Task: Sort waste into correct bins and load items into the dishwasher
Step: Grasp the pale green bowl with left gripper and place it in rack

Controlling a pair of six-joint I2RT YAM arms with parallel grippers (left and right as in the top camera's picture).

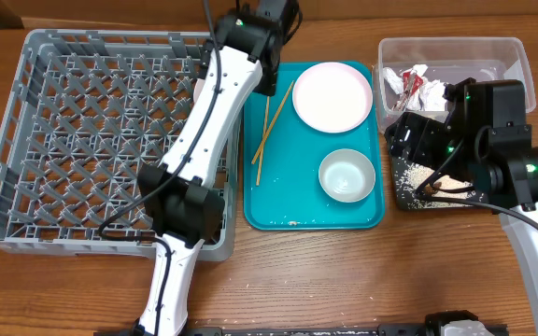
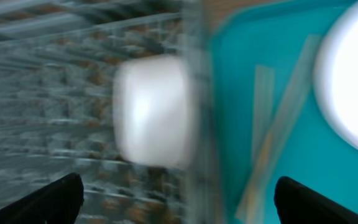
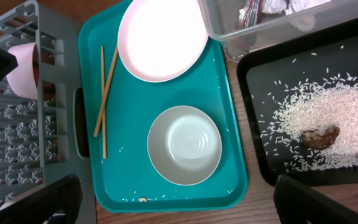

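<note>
The robot's left gripper will swing back past the chopsticks (image 1: 267, 131) and go down onto the white bowl's rim, on the side that faces the rack.
My left gripper (image 2: 176, 190) is open and empty above the right wall of the grey dish rack (image 1: 26, 140); its view is blurred. A white bowl or cup (image 2: 154, 112) lies in the rack below it (image 1: 199, 91). The teal tray (image 1: 278, 210) holds the pink-white plate (image 1: 332, 95), chopsticks (image 1: 267, 131) and a white bowl (image 1: 347, 175). My right gripper (image 3: 176, 186) is open and empty, above the left part of the black tray. The clear tub (image 1: 502, 51) holds white tissue (image 1: 402, 77) and the red wrapper (image 1: 413, 91). The black tray (image 3: 253, 124) holds rice (image 3: 337, 109) and a brown lump (image 3: 319, 137).
The left arm (image 1: 204, 121) stretches across the right side of the rack. The right arm (image 1: 502, 149) covers most of the black tray in the overhead view. A few rice grains (image 3: 166, 198) lie along the teal tray's near edge. Bare wooden table (image 1: 344, 280) lies in front.
</note>
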